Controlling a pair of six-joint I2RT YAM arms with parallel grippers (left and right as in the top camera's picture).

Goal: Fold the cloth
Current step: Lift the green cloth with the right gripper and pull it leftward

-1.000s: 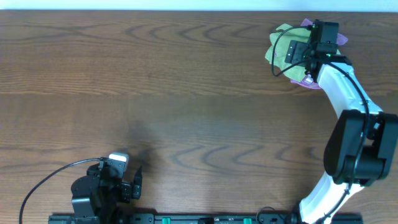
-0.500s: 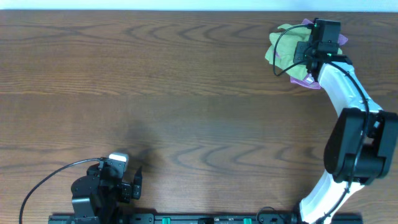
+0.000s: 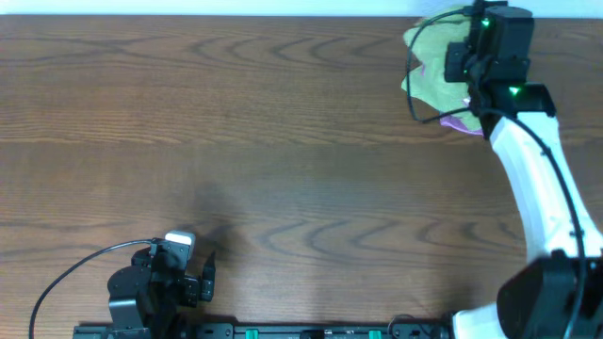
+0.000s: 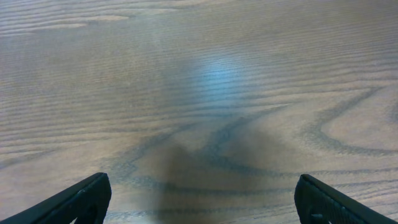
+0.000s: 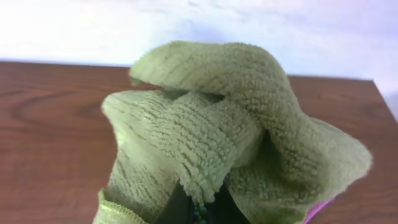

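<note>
Next, my right gripper carries the green cloth's fold back and to the left in the overhead view over the table's middle (image 3: 316,168).
A crumpled green cloth (image 3: 433,58) sits bunched at the table's far right corner, filling the right wrist view (image 5: 224,124). My right gripper (image 5: 200,210) is shut on a fold of it, and the cloth hangs bunched around the fingers. In the overhead view that gripper (image 3: 471,58) is over the cloth's right side. A purple cloth edge (image 3: 459,121) shows beneath the green one. My left gripper (image 4: 202,202) is open above bare wood at the near left, with nothing between its fingers. From above, the left arm (image 3: 160,282) sits at the front edge.
The brown wooden table (image 3: 264,141) stretches between the two arms. Its far edge meets a white wall (image 5: 93,31) right behind the cloth. A black cable (image 3: 66,278) loops beside the left arm.
My right gripper has shut on the green cloth and risen, pulling the cloth up toward the far edge. The left arm has not moved.
</note>
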